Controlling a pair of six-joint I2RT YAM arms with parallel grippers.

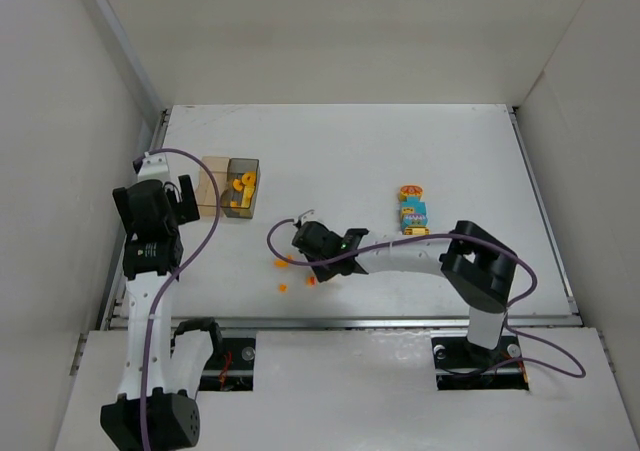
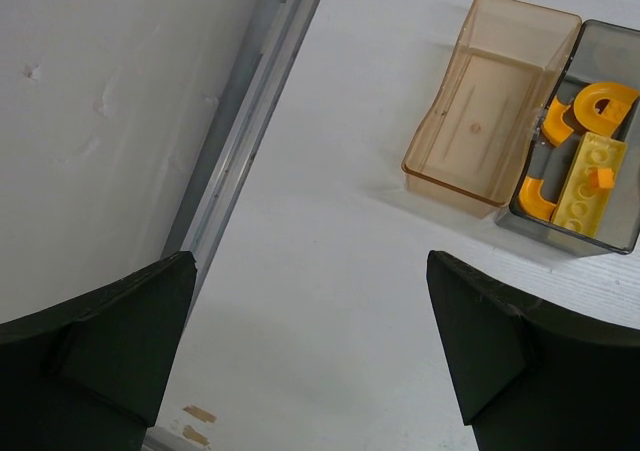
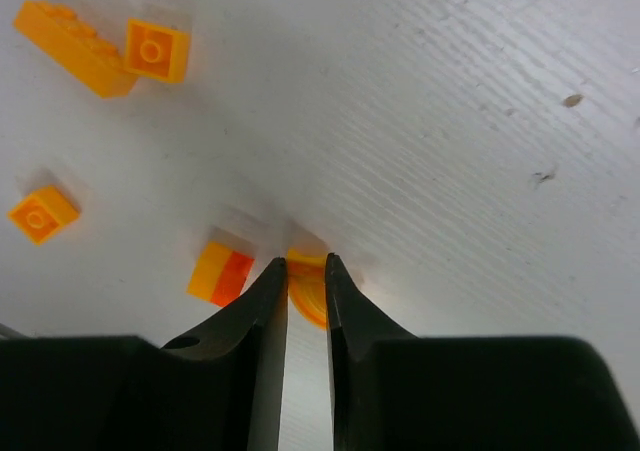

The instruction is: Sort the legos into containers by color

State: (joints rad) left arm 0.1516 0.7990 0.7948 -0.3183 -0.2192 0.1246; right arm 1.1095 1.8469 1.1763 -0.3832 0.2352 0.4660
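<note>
The dark grey container already holds orange curved pieces, so my right gripper will next rise, carry the curved lego outward over it and open.
My right gripper is shut on a small orange curved lego down at the table surface; in the top view it is at the table's front middle. A two-tone orange block lies just left of the jaws. Further off lie a long orange brick and two small square pieces. The tan container holds nothing. The dark grey container joined to it holds a yellow plate and orange curved pieces. My left gripper hangs open over bare table beside the containers.
A stack of cyan, yellow and orange-red bricks stands at the right of the table. Loose orange pieces lie near the front edge. A metal rail and the white wall run along the left side.
</note>
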